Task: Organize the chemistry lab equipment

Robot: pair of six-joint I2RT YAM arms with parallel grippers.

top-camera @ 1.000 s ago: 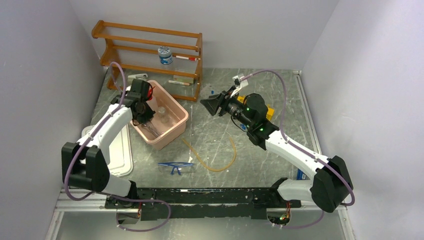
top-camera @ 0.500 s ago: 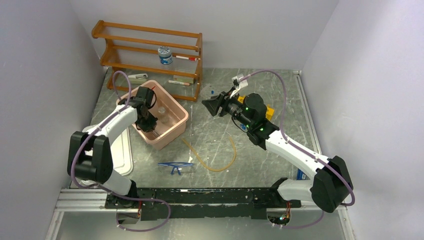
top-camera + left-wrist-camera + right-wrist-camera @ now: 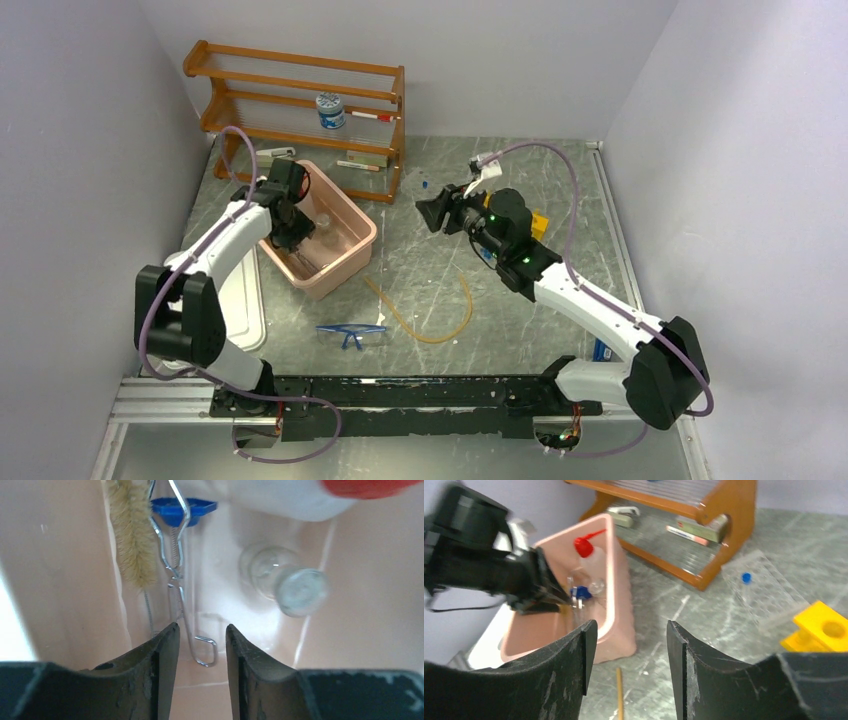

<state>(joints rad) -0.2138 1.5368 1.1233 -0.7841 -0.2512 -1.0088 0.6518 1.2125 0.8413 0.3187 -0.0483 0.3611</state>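
The robot will next tilt its right gripper to point down and lower it toward the tabletop between the amber tubing and yellow holed rack, since that spot is below the gripper.
My left gripper is open and empty, pointing down into the pink bin. Below it lie the metal tongs, a bristle brush, a blue cap, small glassware and the red-nozzled squeeze bottle. My right gripper is open and empty, held above the table and facing the bin. The blue-framed goggles and amber tubing lie on the table. The yellow holed rack is mostly hidden behind my right arm. A blue-capped tube rests in a clear rack.
A wooden shelf stands at the back left with a jar and small items on it. A white tray lies left of the bin. Walls close in on the left, right and back.
My left arm has folded lower and its gripper has shifted slightly inside the bin. My right gripper has drifted a little to the right.
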